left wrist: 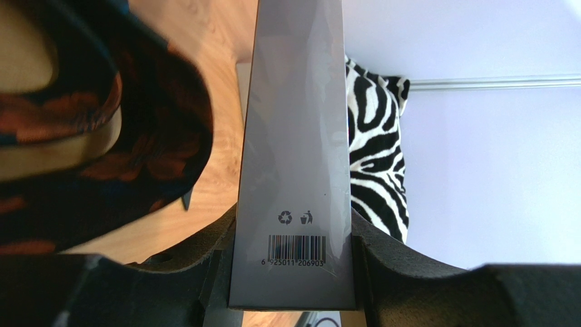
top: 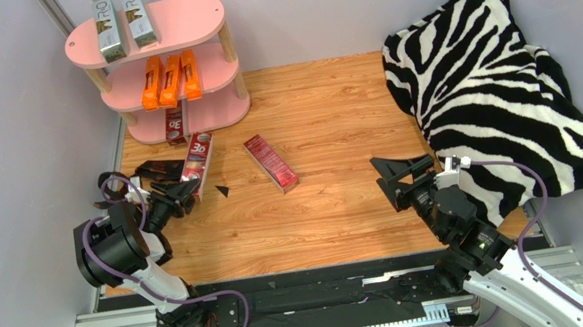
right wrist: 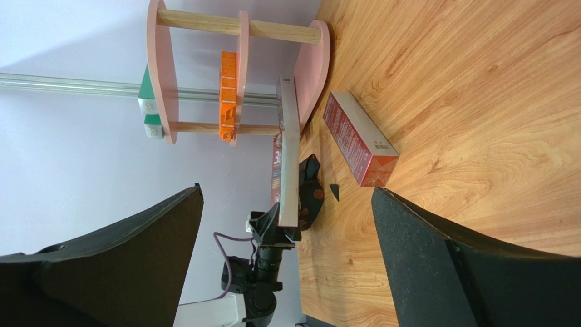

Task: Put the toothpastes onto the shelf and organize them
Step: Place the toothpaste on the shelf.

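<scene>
Next I need to move my left gripper outward and to the left in the top view to release, since the bottom board's bare end (top: 147, 131) lies outward of it that way.
The pink shelf (top: 161, 39) stands at the table's back left. Two silver-grey toothpastes (top: 121, 22) lie on its top board, three orange ones (top: 167, 79) on the middle board, and one dark red one (top: 174, 126) on the bottom. My left gripper (top: 183, 191) is shut on another dark red toothpaste (top: 198, 155), which points toward the shelf just in front of it. Its grey barcode side (left wrist: 294, 170) fills the left wrist view between both fingers (left wrist: 204, 255). A third dark red carton (top: 270, 163) lies loose on the wood. My right gripper (top: 398, 175) hangs open and empty at the right.
A zebra-print cloth (top: 494, 87) covers the table's right side, close to my right arm. A black strap (top: 148, 170) lies beside my left gripper, and a small black scrap (top: 223, 190) is on the wood (top: 321, 106). Grey walls close in on both sides.
</scene>
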